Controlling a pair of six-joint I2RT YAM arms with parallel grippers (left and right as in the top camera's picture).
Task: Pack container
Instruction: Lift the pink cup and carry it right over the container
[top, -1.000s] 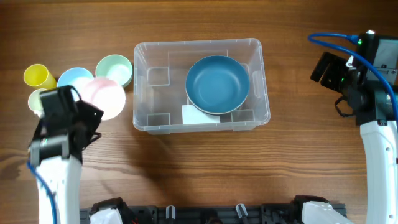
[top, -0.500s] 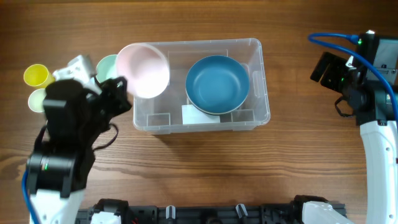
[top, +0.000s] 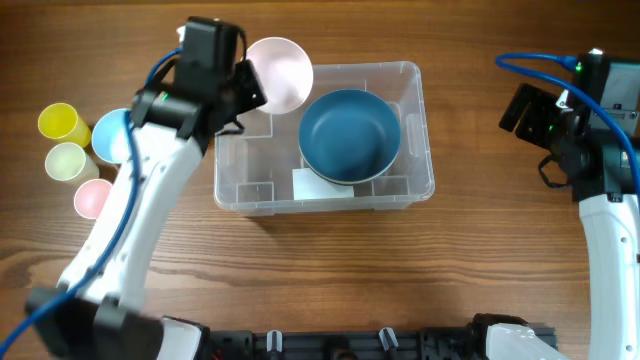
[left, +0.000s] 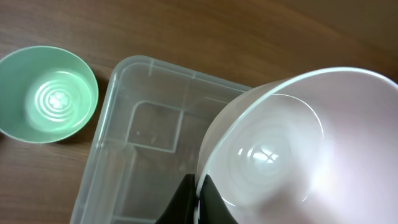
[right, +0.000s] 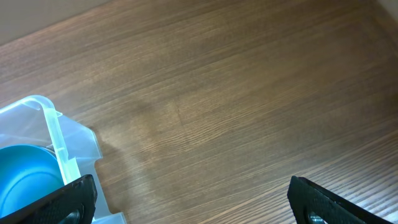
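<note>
My left gripper next needs to lower the pale pink bowl onto the bin's empty bottom beside the dark blue bowl (top: 350, 135) below and let go of the pale pink bowl's rim.
The container (top: 425, 160) is a large clear bin at mid-table with a white label (top: 308, 186) on its bottom. A dark blue bowl (top: 350, 135) sits in its right half. My left gripper (top: 245, 88) is shut on the rim of a pale pink bowl (top: 281, 72) and holds it in the air over the bin's far left corner. In the left wrist view the fingers (left: 198, 200) pinch the pink bowl (left: 298, 143) above the bin's empty left part (left: 118, 124). My right gripper (right: 193, 199) is open and empty over bare table, right of the bin (right: 53, 134).
Left of the bin stand a yellow cup (top: 58, 121), a pale green cup (top: 65, 161), a small pink cup (top: 93, 197) and a light blue bowl (top: 108, 135). A green bowl (left: 46, 93) sits by the bin's far left corner, under my left arm in the overhead view.
My left gripper has lifted the pink bowl from the group of bowls on the left and carried it right and away, over the bin's far left corner. The right arm has not moved.
</note>
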